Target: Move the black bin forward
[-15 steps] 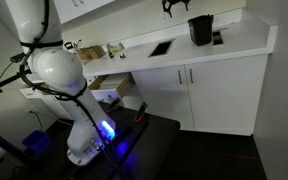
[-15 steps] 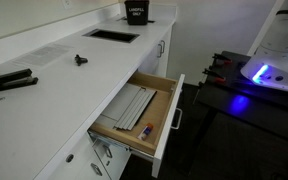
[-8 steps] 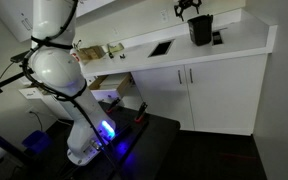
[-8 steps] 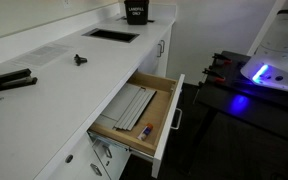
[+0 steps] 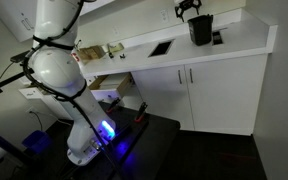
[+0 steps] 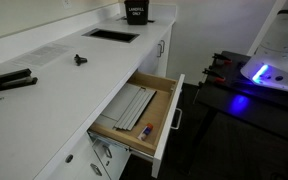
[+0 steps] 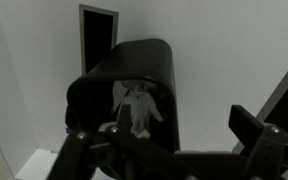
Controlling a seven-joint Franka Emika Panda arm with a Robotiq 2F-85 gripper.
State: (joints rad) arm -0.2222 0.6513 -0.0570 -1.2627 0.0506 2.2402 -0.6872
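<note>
The gripper comes down next over the bin's rim [image 5: 195, 19] [image 7: 174, 108] by the counter's front edge, one finger inside, one outside, as that side of the bin lies between the spread fingers.
The black bin [image 5: 200, 29] stands upright near the far end of the white counter, close to the wall. It also shows in an exterior view [image 6: 137, 12]. In the wrist view the bin [image 7: 149, 70] fills the centre, with crumpled white paper [image 7: 134, 105] inside it. My gripper [image 5: 188, 8] hovers just above the bin's rim on the side nearest the arm. Its fingers [image 7: 179, 128] are spread wide and hold nothing. It does not touch the bin.
A flat black rectangular tray [image 6: 111, 35] is set into the counter, and it shows in both exterior views [image 5: 160, 47]. A small dark square [image 5: 217, 38] lies beside the bin. An open drawer [image 6: 134, 112] juts out below the counter. A small black object [image 6: 80, 60] lies mid-counter.
My gripper has moved sideways along the counter to sit over the bin's near rim. The bin has not moved.
</note>
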